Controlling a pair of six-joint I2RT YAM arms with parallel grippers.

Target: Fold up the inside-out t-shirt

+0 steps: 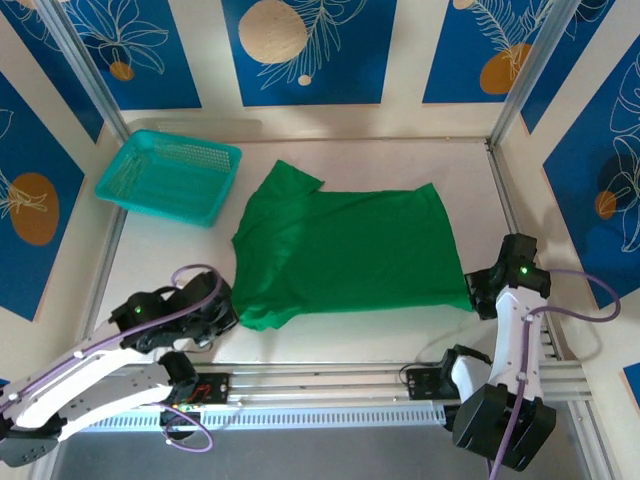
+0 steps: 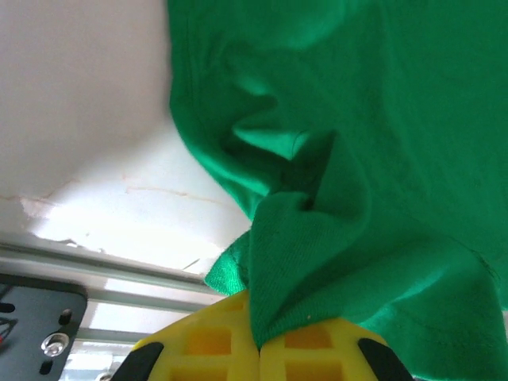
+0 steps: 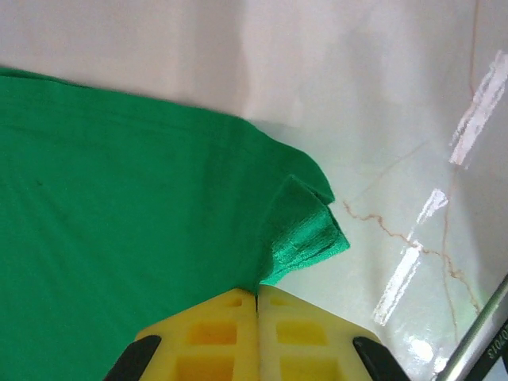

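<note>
The fold will go outward next in my left gripper, to be released on top of the shirt's body near the far sleeve [image 1: 281,229], as that spot is outward of the gripper.
The inside-out t-shirt [image 1: 345,250] is bright green and lies spread across the middle of the table, one sleeve pointing to the far left. My left gripper [image 1: 222,312] is at the shirt's near-left corner, shut on a bunched fold of the green cloth [image 2: 317,262] between its yellow fingers [image 2: 206,349]. My right gripper [image 1: 478,296] is at the near-right corner, shut on the hem corner [image 3: 305,234], which curls up beside the yellow fingers [image 3: 309,333].
A teal mesh basket [image 1: 170,176] stands at the far left of the table. Aluminium rails [image 1: 330,385] run along the near edge between the arm bases. Blue patterned panels wall in the table.
</note>
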